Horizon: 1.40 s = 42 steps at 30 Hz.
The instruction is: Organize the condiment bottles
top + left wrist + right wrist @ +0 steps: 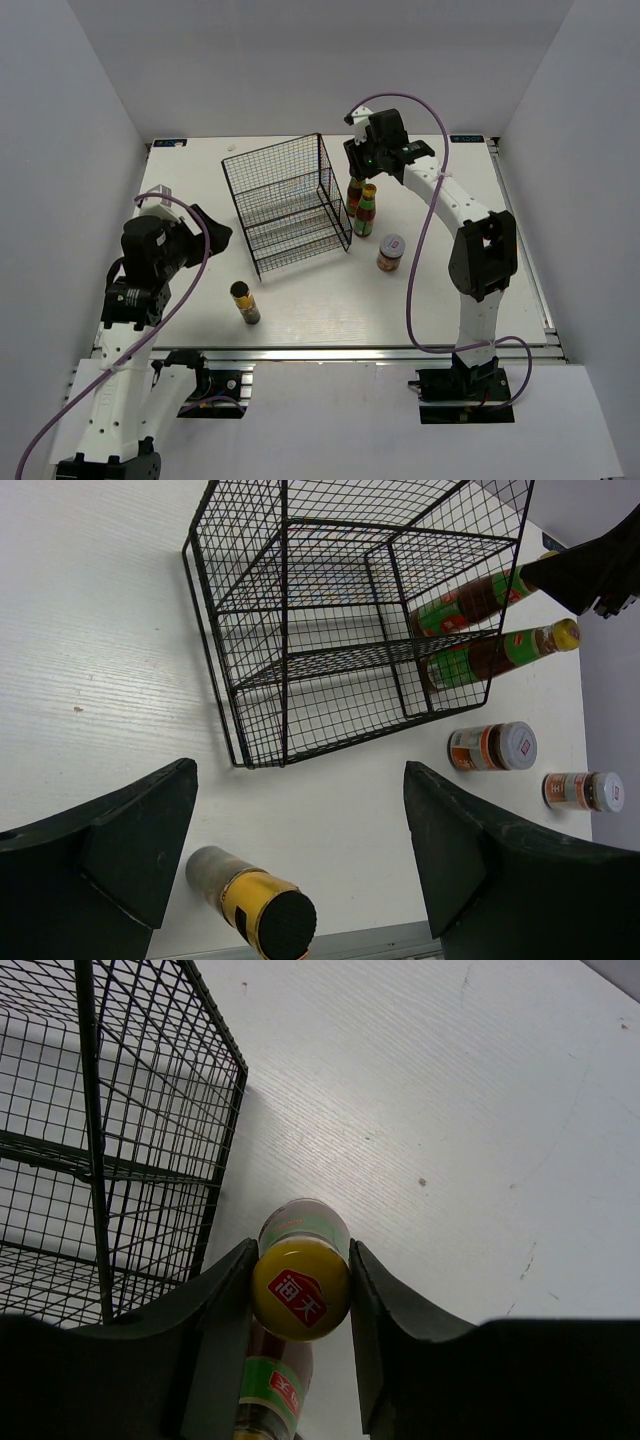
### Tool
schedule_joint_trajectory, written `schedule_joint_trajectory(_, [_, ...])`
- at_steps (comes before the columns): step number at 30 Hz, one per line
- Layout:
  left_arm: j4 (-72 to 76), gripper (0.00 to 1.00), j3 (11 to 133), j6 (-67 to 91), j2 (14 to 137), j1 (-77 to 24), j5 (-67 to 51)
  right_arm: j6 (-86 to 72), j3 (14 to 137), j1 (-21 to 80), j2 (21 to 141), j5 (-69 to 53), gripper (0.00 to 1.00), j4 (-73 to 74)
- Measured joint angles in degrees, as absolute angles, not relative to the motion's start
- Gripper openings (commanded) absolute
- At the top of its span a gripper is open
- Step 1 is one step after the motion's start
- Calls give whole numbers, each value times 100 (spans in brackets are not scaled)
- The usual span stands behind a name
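Note:
My right gripper holds the slim red-sauce bottle and will raise it left in the top view, over a wire side of the rack to the rack's empty rear shelf (302, 199), then lower and release it.
My right gripper (354, 172) (300, 1247) is shut on the yellow cap of a slim red-sauce bottle (355, 196) (300, 1287), upright just right of the wire rack. The second red-sauce bottle (367, 210) (273, 1388) stands right beside it. One white-lidded jar (390, 253) (492, 747) stands nearer; the other jar (583, 791) shows only in the left wrist view. The dark gold-labelled bottle (245, 302) (255, 908) stands near the front edge. My left gripper (215, 238) (298, 780) is open and empty, above and left of it.
A black wire rack (285, 205) (350, 620) (100, 1110) with stepped shelves stands mid-table, holding nothing. The table's front edge (330, 350) runs close in front of the dark bottle. White walls enclose the table on three sides.

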State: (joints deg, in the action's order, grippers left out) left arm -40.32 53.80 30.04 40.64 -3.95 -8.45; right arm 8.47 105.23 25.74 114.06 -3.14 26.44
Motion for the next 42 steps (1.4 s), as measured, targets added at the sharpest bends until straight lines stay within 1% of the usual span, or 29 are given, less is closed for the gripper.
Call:
schedule_joint_trajectory(1, [-4023, 93, 5380, 3004, 4082, -395, -843, 864, 10523, 2574, 11406, -316, 6, 2644])
schedule_joint_trajectory(2, [-4021, 93, 5380, 3004, 4097, -395, -843, 886, 10523, 2574, 11406, -314, 0, 2644])
schedule_joint_trajectory(6, [-3990, 93, 5380, 3004, 4141, -395, -845, 1022, 10632, 2582, 11408, -276, 0, 2742])
schedule_joint_trajectory(14, [-3881, 93, 5380, 2987, 4294, -395, -888, 1223, 11555, 2585, 11443, -121, 0, 2799])
schedule_joint_trajectory(28, [-3854, 93, 5380, 2978, 4303, -395, -917, 1131, 12672, 2593, 11443, -128, 0, 2504])
schedule_joint_trajectory(35, [-3852, 93, 5382, 2978, 4303, -395, -952, 1109, 12866, 2718, 11426, -121, 0, 2012])
schedule_joint_trajectory(42, [-3848, 93, 5382, 2978, 4303, -395, -963, 1109, 12969, 3151, 11426, -130, 0, 1732])
